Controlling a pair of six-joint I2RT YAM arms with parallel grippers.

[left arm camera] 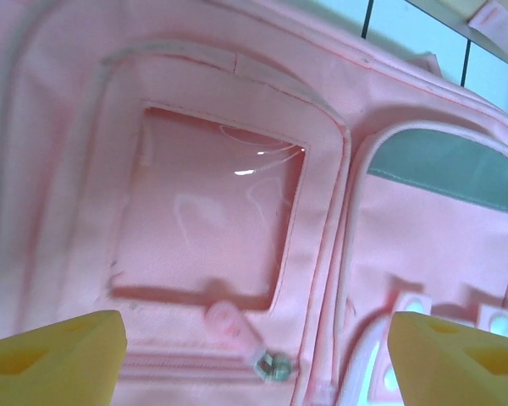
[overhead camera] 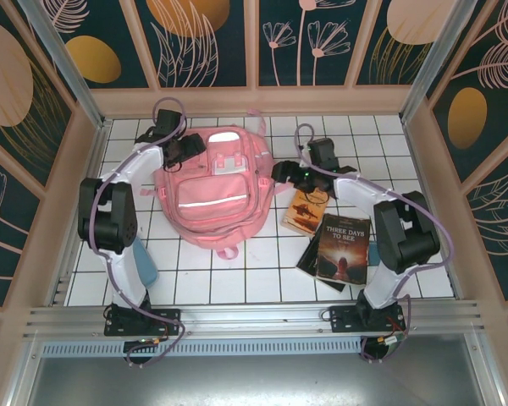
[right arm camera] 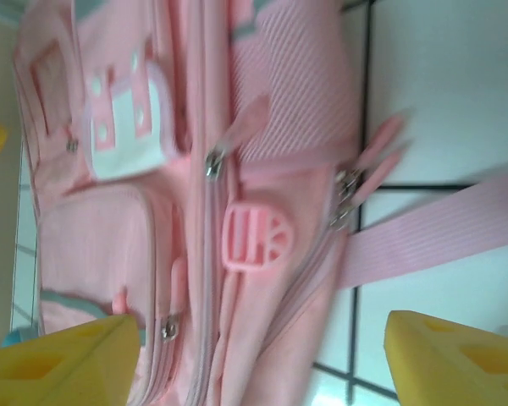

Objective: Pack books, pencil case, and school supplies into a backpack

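The large front pocket's zip-pull edge [overhead camera: 249,197] stands raised below my left gripper and back from it, so my left gripper should swing across the bag and lower with its fingers on either side of that edge.
The pink backpack [overhead camera: 210,193] lies flat mid-table with its front pockets facing up. My left gripper [overhead camera: 191,149] hovers open over its upper left corner; in the left wrist view my left gripper [left arm camera: 256,365] has a pink zip pull [left arm camera: 230,326] and a metal slider [left arm camera: 273,364] between its yellow fingers, which touch nothing. My right gripper [overhead camera: 278,172] is open at the bag's right side. My right gripper [right arm camera: 258,359] spans the backpack [right arm camera: 195,211] along its side zips, below a pink buckle [right arm camera: 256,238]. The orange-brown book [overhead camera: 305,211] and the dark book [overhead camera: 345,247] lie right of the bag.
Another dark book [overhead camera: 308,256] pokes out under the titled one. A teal object [overhead camera: 148,269] sits partly hidden behind my left arm. A pink strap [right arm camera: 444,230] trails over the white tiles. Walls enclose the table on three sides.
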